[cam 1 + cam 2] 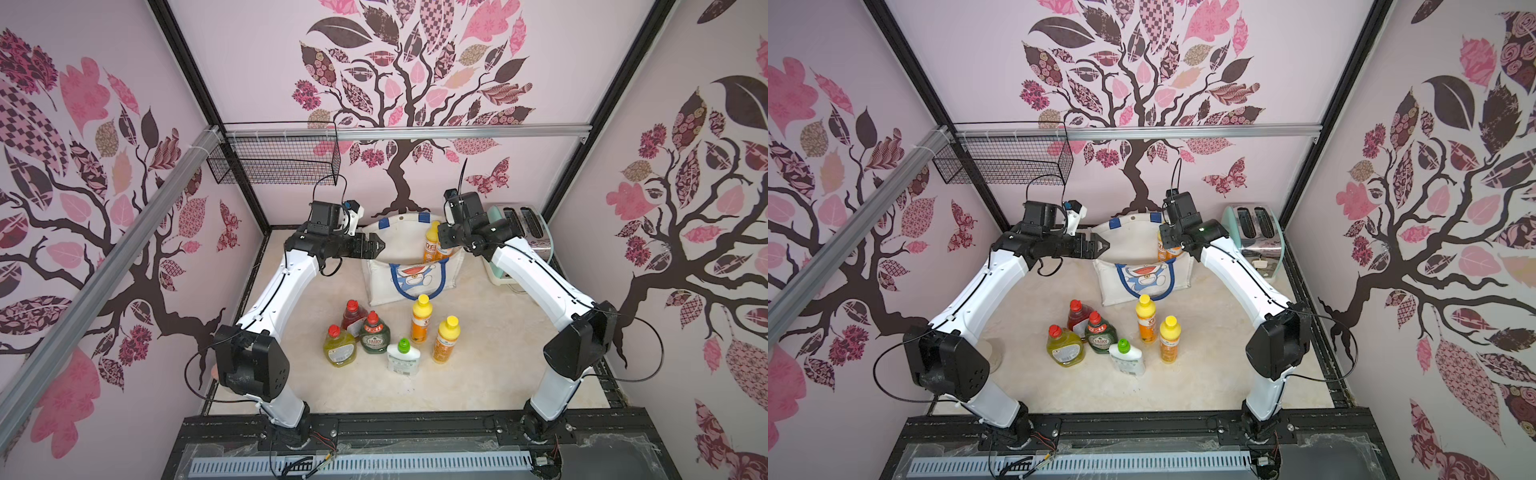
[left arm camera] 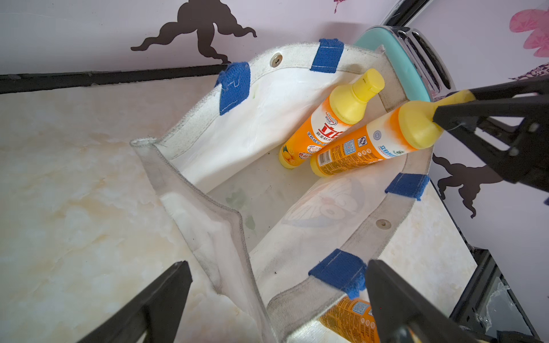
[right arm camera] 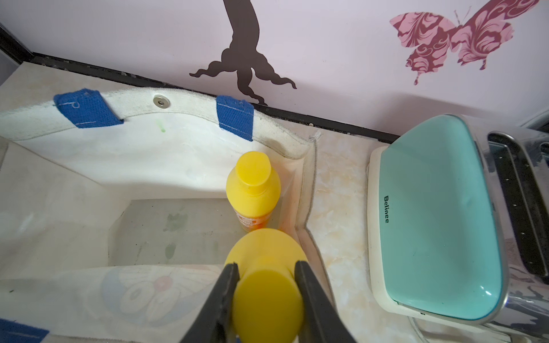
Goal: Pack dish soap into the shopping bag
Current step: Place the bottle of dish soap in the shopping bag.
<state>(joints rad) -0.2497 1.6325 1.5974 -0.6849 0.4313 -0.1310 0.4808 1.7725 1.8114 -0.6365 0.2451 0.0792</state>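
Note:
I will lower my right gripper into the bag's end by the toaster next and let go of the yellow cap, because it is still higher than the second bottle's cap.
The white shopping bag (image 1: 409, 276) (image 1: 1142, 278) with the blue cartoon cat stands open at the back of the table. My right gripper (image 3: 266, 265) (image 2: 451, 104) is shut on the yellow cap of an orange dish soap bottle (image 2: 371, 142), held inside the bag by its right wall. A second orange bottle (image 3: 252, 187) (image 1: 432, 243) stands in the bag's far right corner. My left gripper (image 2: 277, 264) (image 1: 376, 246) hovers open over the bag's left edge, holding nothing. Two orange bottles (image 1: 421, 320) (image 1: 444, 340) stand on the table in front of the bag.
Left of those two stand a yellow-green bottle (image 1: 340, 345), a red one (image 1: 353, 316), a dark green one (image 1: 374, 334) and a white one with a green cap (image 1: 402, 356). A mint-and-steel toaster (image 1: 523, 232) (image 3: 439, 219) sits right of the bag. A wire basket (image 1: 274, 162) hangs on the back rail.

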